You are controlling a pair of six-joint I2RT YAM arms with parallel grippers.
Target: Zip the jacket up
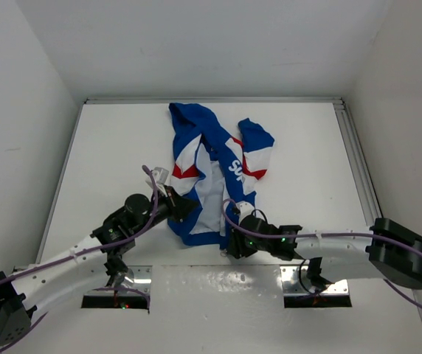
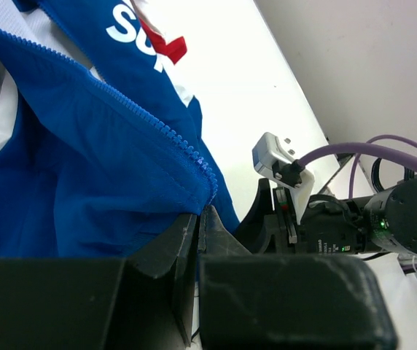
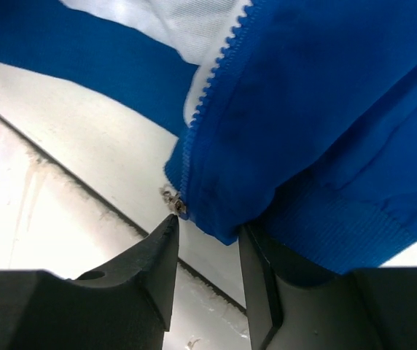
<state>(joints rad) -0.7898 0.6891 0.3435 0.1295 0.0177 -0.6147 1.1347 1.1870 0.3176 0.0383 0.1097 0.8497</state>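
The blue fabric is already between the open fingers of my right gripper, so next it will stay in place at the hem's front corner (image 1: pixel 226 247) (image 3: pixel 221 224) and close its fingers.
The blue jacket (image 1: pixel 212 156) with red and white panels lies open on the white table, collar at the far end. My left gripper (image 1: pixel 180 208) is at its lower left hem. In the left wrist view it (image 2: pixel 200 213) is shut on the blue fabric (image 2: pixel 84 153) at the bottom end of the zipper teeth (image 2: pixel 146 120). My right gripper (image 1: pixel 234 240) is at the lower right hem. In the right wrist view it (image 3: pixel 208 226) is open, with the hem corner of the jacket (image 3: pixel 325 109) between the fingers. A small metal zipper slider (image 3: pixel 176 203) sits just above the left fingertip.
White walls close in the table on the left, back and right. A metal rail (image 1: pixel 358 166) runs along the right edge. Purple cables (image 1: pixel 152 188) loop over both wrists. The right arm's wrist (image 2: pixel 340 219) stands close beside the left gripper.
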